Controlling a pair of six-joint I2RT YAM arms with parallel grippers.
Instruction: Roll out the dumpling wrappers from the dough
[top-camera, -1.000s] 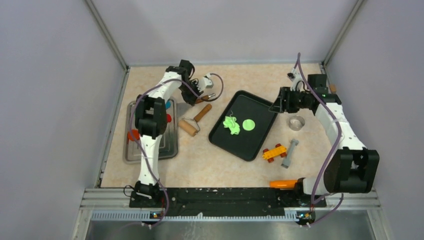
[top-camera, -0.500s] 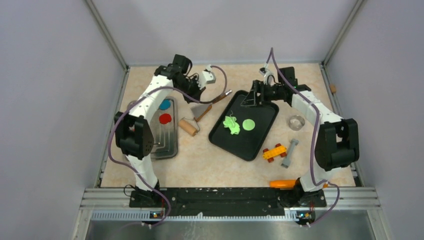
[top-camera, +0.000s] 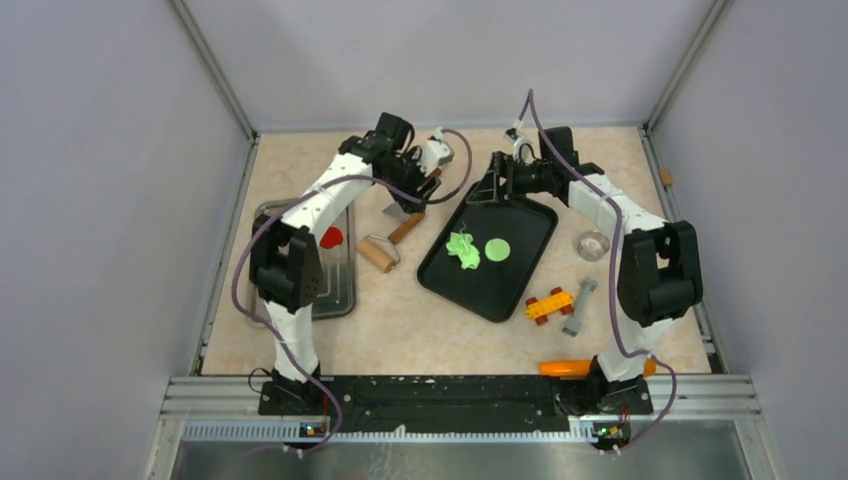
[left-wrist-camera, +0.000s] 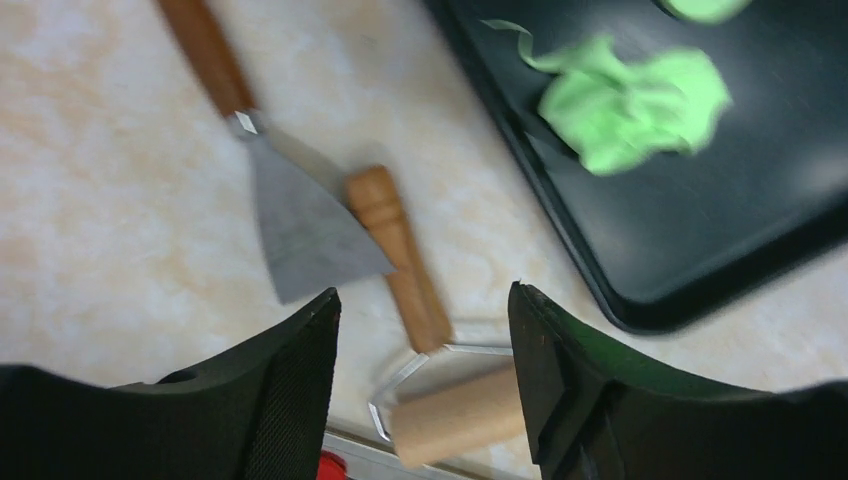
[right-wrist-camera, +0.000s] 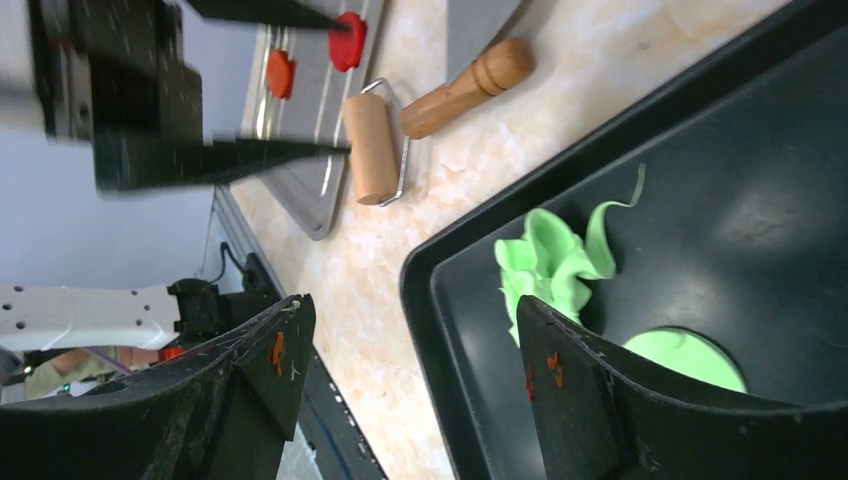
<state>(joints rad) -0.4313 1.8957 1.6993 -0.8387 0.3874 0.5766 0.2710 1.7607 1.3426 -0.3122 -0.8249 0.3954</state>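
Observation:
Next, my left gripper should shift left in the wrist view, turn to match the blade end of the scraper's handle (left-wrist-camera: 233, 98) and lower, since that end of the handle slants below it there.
The dough (top-camera: 463, 249) is a ragged lime-green scrap on the black tray (top-camera: 500, 295). Beside it lies one round green dumpling wrapper (top-camera: 497, 249). In the right wrist view the dough (right-wrist-camera: 550, 262) and the wrapper (right-wrist-camera: 690, 355) sit just past my fingers. My right gripper (top-camera: 487, 192) (right-wrist-camera: 412, 310) hangs open and empty over the tray's far left edge. My left gripper (top-camera: 416, 194) (left-wrist-camera: 422, 300) is open above the wooden roller (left-wrist-camera: 455, 415) and a metal scraper (left-wrist-camera: 300, 225), both lying on the table.
A steel tray (top-camera: 335, 295) at the left holds a red disc (top-camera: 331, 237). A metal ring cutter (top-camera: 593, 245) stands right of the black tray. An orange toy car (top-camera: 548, 304), a grey piece (top-camera: 580, 305) and an orange tool (top-camera: 565, 368) lie near the front right.
My left gripper swung right, opened and let go of the scraper, which now lies on the table. My right gripper moved left from beside the ring cutter to the tray's far end.

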